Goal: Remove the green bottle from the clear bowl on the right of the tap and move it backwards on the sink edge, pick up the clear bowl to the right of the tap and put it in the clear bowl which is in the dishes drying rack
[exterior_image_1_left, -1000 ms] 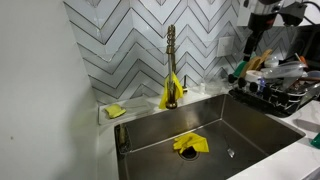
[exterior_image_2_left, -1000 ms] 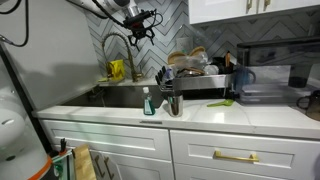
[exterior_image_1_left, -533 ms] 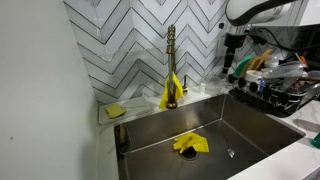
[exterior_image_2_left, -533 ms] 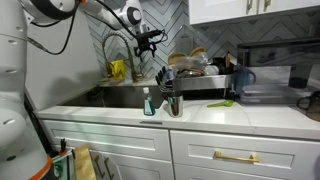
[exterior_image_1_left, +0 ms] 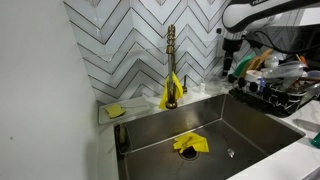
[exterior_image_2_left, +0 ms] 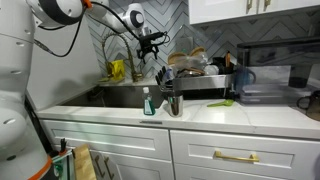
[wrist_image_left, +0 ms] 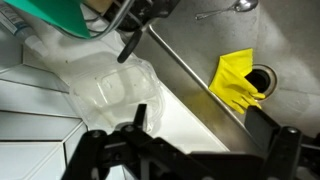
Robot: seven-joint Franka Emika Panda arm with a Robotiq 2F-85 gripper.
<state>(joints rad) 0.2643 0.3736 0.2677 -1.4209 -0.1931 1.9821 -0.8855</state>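
Observation:
My gripper should move down with its fingers open, one on each side of the clear bowl's rim (exterior_image_1_left: 214, 92) (wrist_image_left: 157, 95) by the basin.
In the wrist view the clear bowl (wrist_image_left: 112, 88) sits on the pale sink edge (wrist_image_left: 190, 112) and looks empty. My gripper (wrist_image_left: 200, 128) is open above the ledge, with one finger (wrist_image_left: 139, 116) over the bowl's near rim and the other over the basin side. In both exterior views the gripper (exterior_image_1_left: 230, 68) (exterior_image_2_left: 150, 54) hangs between the brass tap (exterior_image_1_left: 170, 58) and the black drying rack (exterior_image_1_left: 280, 90). A green shape (exterior_image_1_left: 240, 68) shows just behind the gripper; I cannot tell whether it is the green bottle.
A yellow glove (wrist_image_left: 238, 78) lies by the drain in the steel basin (exterior_image_1_left: 215, 125). Something yellow hangs on the tap. A dark utensil handle (wrist_image_left: 131, 46) and a teal-green item (wrist_image_left: 55, 14) stick out over the bowl's far side.
The arm has come down from the top right corner to well above the ledge between tap and rack. In the last half second it moved only slightly.

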